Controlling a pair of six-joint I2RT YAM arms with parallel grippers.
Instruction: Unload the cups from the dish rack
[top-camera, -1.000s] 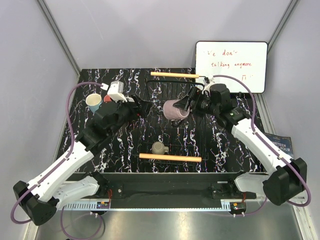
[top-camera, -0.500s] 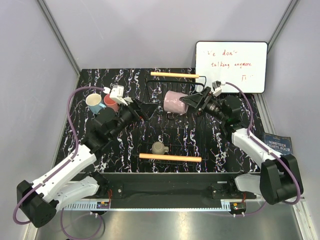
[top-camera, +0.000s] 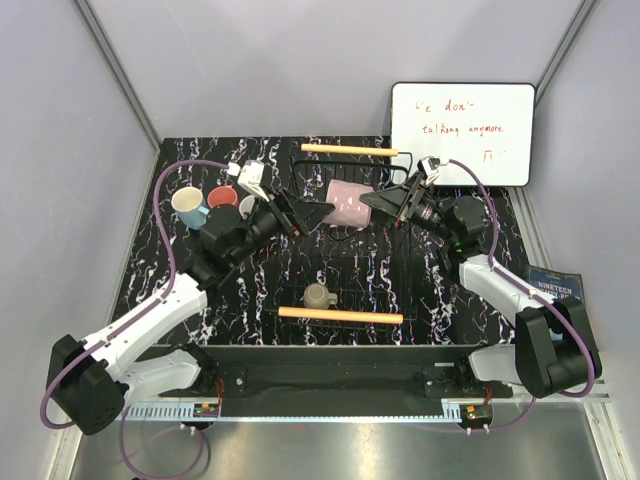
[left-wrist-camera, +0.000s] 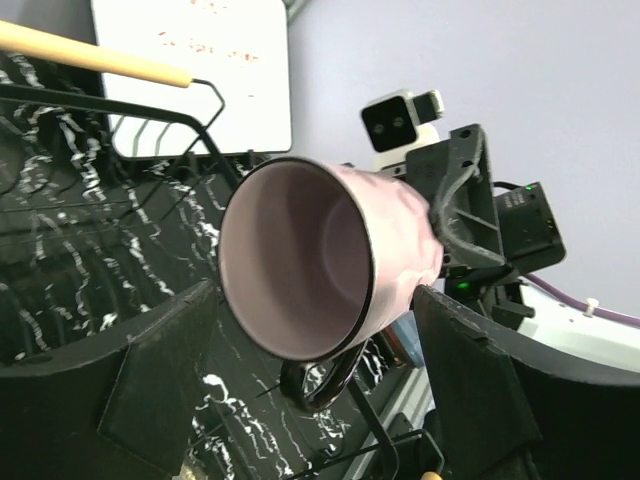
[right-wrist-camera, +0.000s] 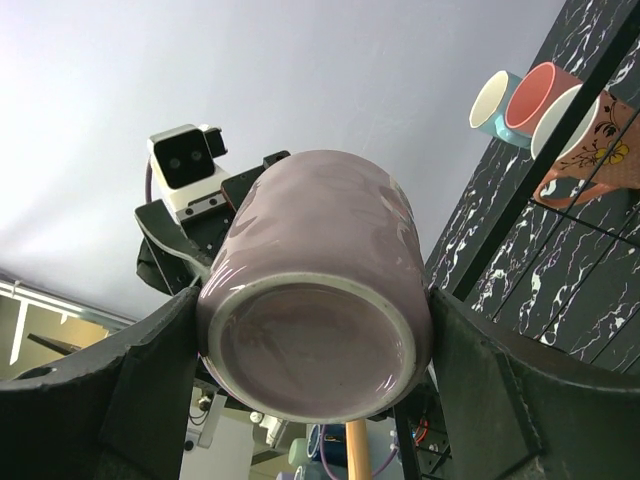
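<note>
Next, my left gripper slides to the right in the top view to the mug's near rim (left-wrist-camera: 369, 268), one finger inside. The mug's opening faces the fingers.
My right gripper (top-camera: 372, 203) is shut on the base end of the mauve mug (top-camera: 347, 200) and holds it on its side in the air over the far part of the black wire dish rack (top-camera: 330, 165). My left gripper (top-camera: 318, 213) is open, a finger on each side of the mug's rim (left-wrist-camera: 300, 260); its handle hangs below. In the right wrist view the mug's base (right-wrist-camera: 310, 350) sits between the fingers. The olive-grey cup (top-camera: 320, 296) stands in the rack. The light blue cup (top-camera: 188, 207), pink cup (top-camera: 222, 197) and terracotta cup (right-wrist-camera: 590, 150) stand on the table at far left.
The rack has a wooden bar handle at the far end (top-camera: 350, 150) and the near end (top-camera: 340, 315). A white whiteboard (top-camera: 462, 130) leans at the back right. A dark book (top-camera: 560, 285) lies at the right edge.
My right gripper has lifted the mauve mug and turned its mouth to the left. My left arm has reached to the right, and its open fingers now flank the mug's rim.
</note>
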